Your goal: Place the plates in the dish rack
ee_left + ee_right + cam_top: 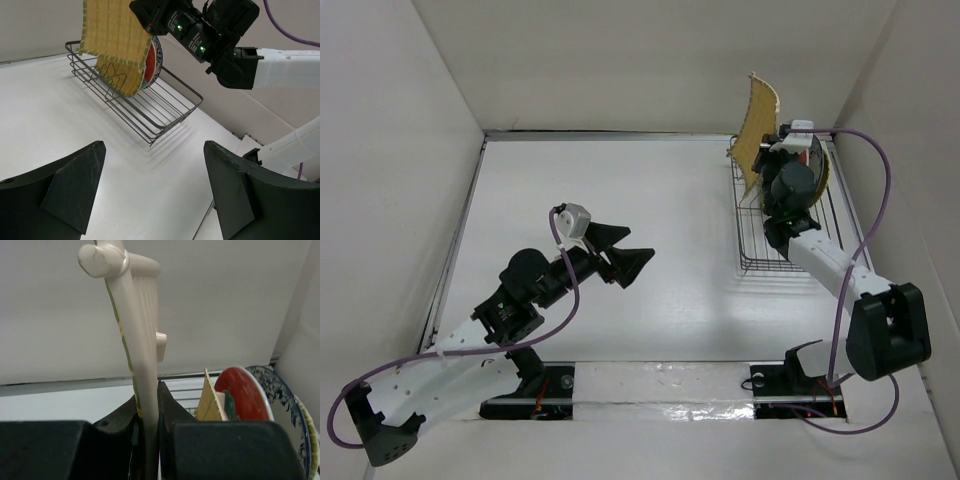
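Note:
The held plate will next come down into the rack beside the standing square yellow plate, and then my right gripper will open.
My right gripper is shut on a square yellow ribbed plate and holds it upright on edge above the far end of the black wire dish rack. In the right wrist view the plate stands edge-on between the fingertips. In the rack stand a second square yellow plate, the red plate, a dark-patterned white plate and a yellow rim. The left wrist view shows the held plate over the rack. My left gripper is open and empty over mid-table.
The rack sits at the far right, close to the right wall and near the back wall. The near half of the rack holds no plates. Both arm bases are at the near table edge.

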